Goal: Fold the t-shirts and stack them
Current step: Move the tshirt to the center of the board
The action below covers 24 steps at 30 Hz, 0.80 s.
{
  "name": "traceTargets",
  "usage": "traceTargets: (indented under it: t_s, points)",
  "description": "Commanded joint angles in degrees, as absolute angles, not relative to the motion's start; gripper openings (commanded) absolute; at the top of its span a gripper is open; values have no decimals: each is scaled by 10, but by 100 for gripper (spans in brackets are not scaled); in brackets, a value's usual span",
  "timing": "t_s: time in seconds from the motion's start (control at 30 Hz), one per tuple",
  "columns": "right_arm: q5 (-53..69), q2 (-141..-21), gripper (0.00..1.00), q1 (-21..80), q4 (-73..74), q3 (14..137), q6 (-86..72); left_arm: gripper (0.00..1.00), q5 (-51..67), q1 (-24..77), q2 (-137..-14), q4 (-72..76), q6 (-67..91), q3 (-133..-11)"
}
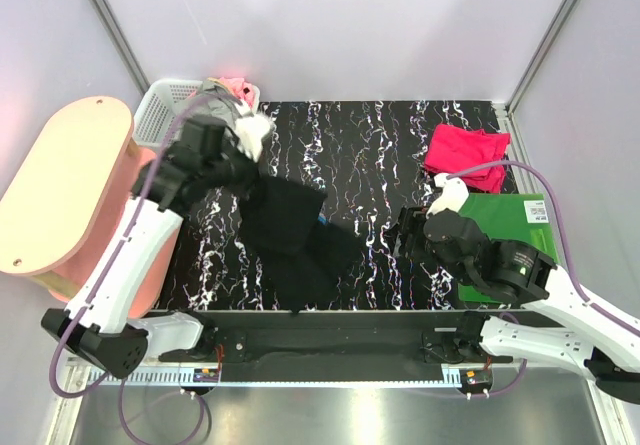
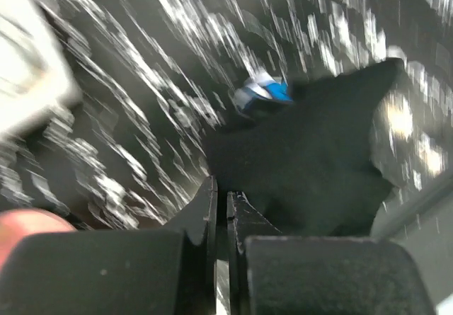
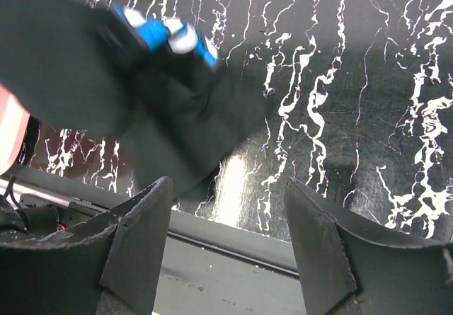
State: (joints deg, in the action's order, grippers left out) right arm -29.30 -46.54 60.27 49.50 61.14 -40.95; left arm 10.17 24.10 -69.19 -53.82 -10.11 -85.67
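Note:
I will next move my left gripper to the right in the top view, toward the trailing part of the shirt, and let go of the shirt, because that part already touches the mat.
The black t-shirt hangs from my left gripper and trails onto the marbled mat toward the front edge. In the left wrist view my left gripper is shut on its black cloth, with a bit of the blue-white daisy print showing. My right gripper is open and empty, raised over the mat just right of the shirt. The right wrist view shows my right gripper, the shirt ahead to the left and the print. The folded crimson-pink t-shirt lies at the back right.
A flat green board lies at the right, under my right arm. A white lattice basket holding more cloth stands at the back left. A oblong pink bin stands left of the table. The mat's front edge is near my right gripper.

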Motion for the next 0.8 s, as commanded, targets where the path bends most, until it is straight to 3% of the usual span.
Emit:
traceTargets:
  t_s: [0.0,0.13,0.2,0.43,0.5,0.53,0.57,0.63,0.7,0.77]
  points:
    - [-315,-466,71,604,512,642,-404,0,157,293,-670,-529,-108,-791]
    - [-309,-478,71,604,515,644,-405,5,241,313,-689,-530,-85,-754]
    - [-290,-489,70,604,512,638,-402,0,247,313,-699,-531,-82,-766]
    - [-213,-607,72,646,448,603,-377,0,236,313,-743,-533,-61,-915]
    - [-242,-627,75,683,444,612,-381,53,272,313,-767,-538,-48,-943]
    - [-247,-640,75,690,444,617,-381,72,319,318,-775,-544,-36,-956]
    - [-253,-643,75,696,444,622,-382,78,332,323,-786,-549,-35,-956]
    - [-266,-643,75,704,443,635,-382,80,329,332,-787,-550,-36,-941]
    - [-269,-638,75,706,434,641,-377,92,318,332,-786,-549,-36,-936]
    - [-263,-639,75,706,425,643,-372,98,277,324,-773,-548,-35,-938]
